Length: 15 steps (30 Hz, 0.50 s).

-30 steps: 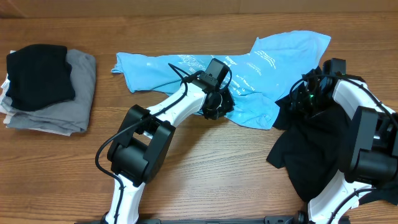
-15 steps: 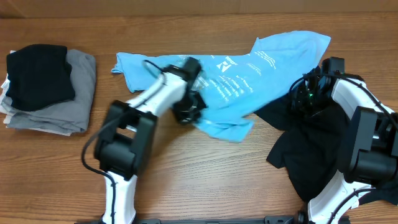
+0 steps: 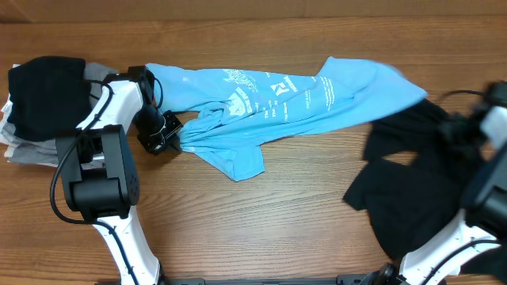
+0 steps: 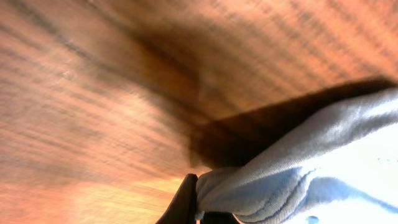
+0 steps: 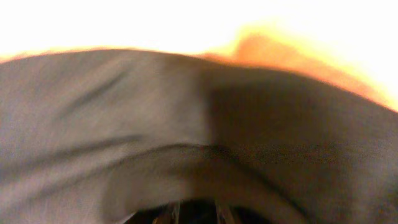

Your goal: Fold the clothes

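The blue T-shirt already lies stretched across the table, so my left gripper moves a little toward its white print (image 3: pixel 239 102) and releases the bunched fold next.
The sky-blue T-shirt (image 3: pixel 293 99) with white print lies stretched across the back of the table, one flap hanging toward the front. My left gripper (image 3: pixel 169 133) is shut on a bunched fold at its left end. The left wrist view shows that blue fold (image 4: pixel 298 174) pinched in the jaws (image 4: pixel 200 208) just above the wood. A plain black garment (image 3: pixel 412 186) lies crumpled at the right. My right gripper (image 3: pixel 457 127), blurred, is at its far edge. Black cloth (image 5: pixel 186 124) fills the right wrist view and drapes over the jaws (image 5: pixel 193 214).
A stack of folded clothes stands at the far left, a black piece (image 3: pixel 46 93) on top of grey ones (image 3: pixel 101 119). Bare wooden table (image 3: pixel 261 229) shows in front of the blue T-shirt.
My left gripper has pulled the blue T-shirt well to the left, stretching it out. My right gripper has moved right, dragging the black garment out from under the shirt.
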Available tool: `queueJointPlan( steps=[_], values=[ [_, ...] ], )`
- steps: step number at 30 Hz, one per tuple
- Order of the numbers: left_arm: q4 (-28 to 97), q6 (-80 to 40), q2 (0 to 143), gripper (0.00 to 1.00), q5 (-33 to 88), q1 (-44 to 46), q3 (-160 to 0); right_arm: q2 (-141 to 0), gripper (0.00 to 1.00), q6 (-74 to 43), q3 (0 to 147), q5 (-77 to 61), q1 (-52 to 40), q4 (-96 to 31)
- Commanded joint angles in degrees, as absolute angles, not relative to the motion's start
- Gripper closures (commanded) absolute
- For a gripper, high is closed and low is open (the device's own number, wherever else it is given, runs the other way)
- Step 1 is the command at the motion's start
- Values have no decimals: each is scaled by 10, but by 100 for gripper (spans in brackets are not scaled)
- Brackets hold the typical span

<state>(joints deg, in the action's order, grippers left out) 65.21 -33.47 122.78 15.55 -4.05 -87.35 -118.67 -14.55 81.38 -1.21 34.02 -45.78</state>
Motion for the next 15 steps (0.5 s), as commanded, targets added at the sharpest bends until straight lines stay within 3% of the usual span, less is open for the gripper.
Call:
queueJointPlan(
  steps=[1,5,8,12,15],
  values=[
    [663,-289,1199,96,149,-34,-866,-1213,76,-191,878,-45,430,-507],
    [660,-288,1194,96,171,-21,-866,-1211,67,-123,957,-218,462,-592],
    [655,-289,1194,96,194,-7,-866,-1205,63,-54,988,-270,446,-661],
    [655,-287,1194,96,193,10,-866,-1199,58,34,985,-266,385,-728],
    [655,-287,1194,96,193,12,-866,-1199,58,36,958,-201,334,-729]
  ],
)
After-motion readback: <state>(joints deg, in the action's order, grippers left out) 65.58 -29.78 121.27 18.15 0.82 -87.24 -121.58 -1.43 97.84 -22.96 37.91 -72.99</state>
